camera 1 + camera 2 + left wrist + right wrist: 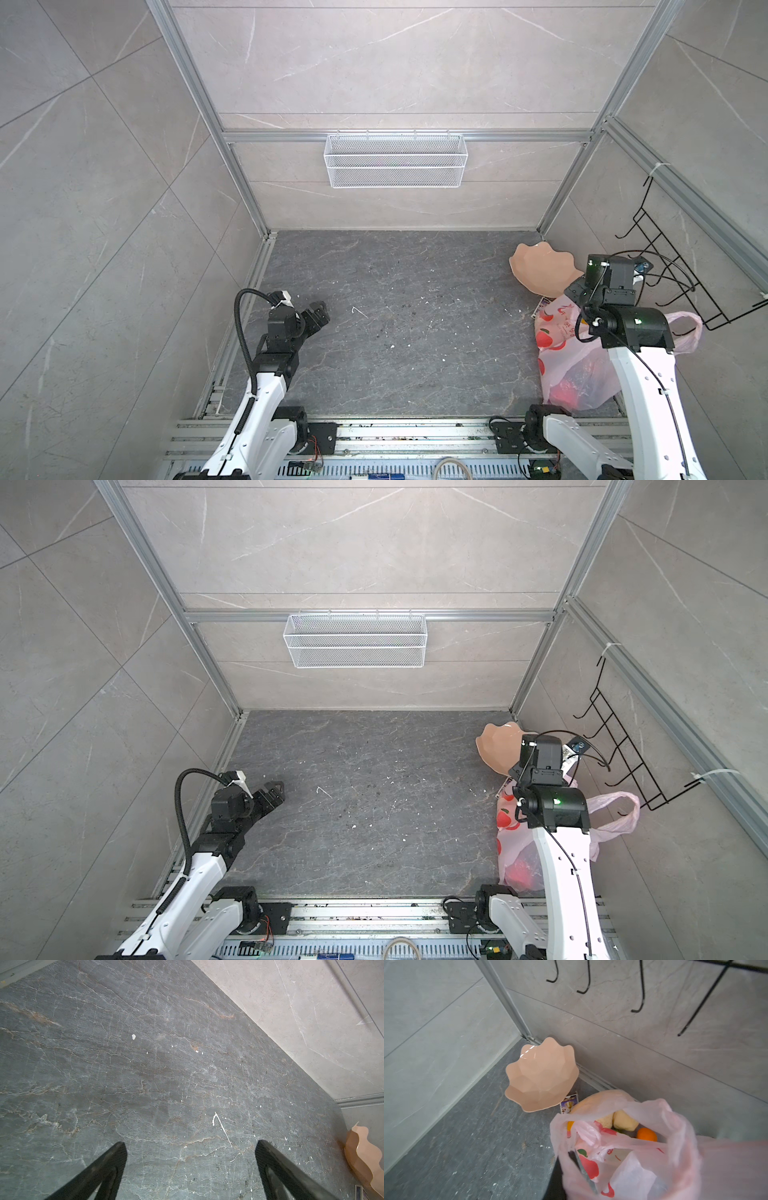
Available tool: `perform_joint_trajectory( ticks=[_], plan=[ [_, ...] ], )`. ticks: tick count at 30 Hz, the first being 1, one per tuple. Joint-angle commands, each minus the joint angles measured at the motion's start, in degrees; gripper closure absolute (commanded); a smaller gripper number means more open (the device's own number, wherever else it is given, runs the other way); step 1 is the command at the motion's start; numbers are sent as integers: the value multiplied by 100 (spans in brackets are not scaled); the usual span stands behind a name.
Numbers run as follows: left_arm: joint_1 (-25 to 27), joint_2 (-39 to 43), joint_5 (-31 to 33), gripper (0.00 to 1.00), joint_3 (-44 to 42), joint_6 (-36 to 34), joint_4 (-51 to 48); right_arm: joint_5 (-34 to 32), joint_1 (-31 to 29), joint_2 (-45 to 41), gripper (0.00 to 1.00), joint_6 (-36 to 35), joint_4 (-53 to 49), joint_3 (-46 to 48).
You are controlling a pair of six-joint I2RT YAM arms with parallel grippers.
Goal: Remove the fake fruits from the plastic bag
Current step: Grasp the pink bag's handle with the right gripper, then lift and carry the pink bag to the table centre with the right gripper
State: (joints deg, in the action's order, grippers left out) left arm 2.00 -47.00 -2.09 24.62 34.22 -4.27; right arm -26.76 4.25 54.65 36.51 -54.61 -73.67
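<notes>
The bag (575,374) crowds the side. Next, my right gripper drags it toward my left gripper and releases the bag's handle over the bare middle floor.
The pink translucent plastic bag (575,374) (517,854) lies at the right edge of the floor, under my right arm. Its mouth (675,1124) gapes open in the right wrist view. Inside show fake fruits: an orange (646,1134), two beige lumpy ones (623,1121), a bit of green, and another orange patch (570,1125). A red glow (567,392) shows through the film. My right gripper (564,1163) is shut on the bag's handle, its dark fingers (572,1156) half veiled by film. My left gripper (318,311) (274,789) (190,1145) hangs open over bare floor at the left.
A peach wavy-edged dish (538,270) (496,746) (542,1076) (361,1155) leans in the back right corner, with a small printed card (569,1103) by its foot. A black wire hook rack (665,266) hangs on the right wall, a white mesh basket (395,160) on the back wall.
</notes>
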Motion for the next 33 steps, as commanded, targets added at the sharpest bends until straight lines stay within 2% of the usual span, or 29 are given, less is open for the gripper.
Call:
perform_joint_trajectory(
  ticks=[1, 3, 5, 11, 18, 26, 33],
  plan=[
    [23, 10, 15, 0, -8, -149, 156, 816, -141, -365, 95, -295, 119, 225],
    [26, -15, 43, 0, 8, -143, 161, 972, -402, -479, 100, -336, 21, 234],
    [30, -45, 51, 1, 23, -152, 163, 1041, -741, -508, 100, -332, -124, 131],
    [25, -92, 94, 0, 43, -178, 138, 489, -2018, -338, 100, -113, -696, -440],
    [20, -35, 209, 1, 9, -207, 97, 576, -3170, 159, 100, 25, -673, -920],
    [20, -93, 235, 1, 25, -188, 53, 281, -4978, 1919, 100, -276, -156, -1989],
    [20, -11, 296, 0, 7, -135, -29, 576, -5874, 3761, 100, -813, 115, -3567]
  ],
)
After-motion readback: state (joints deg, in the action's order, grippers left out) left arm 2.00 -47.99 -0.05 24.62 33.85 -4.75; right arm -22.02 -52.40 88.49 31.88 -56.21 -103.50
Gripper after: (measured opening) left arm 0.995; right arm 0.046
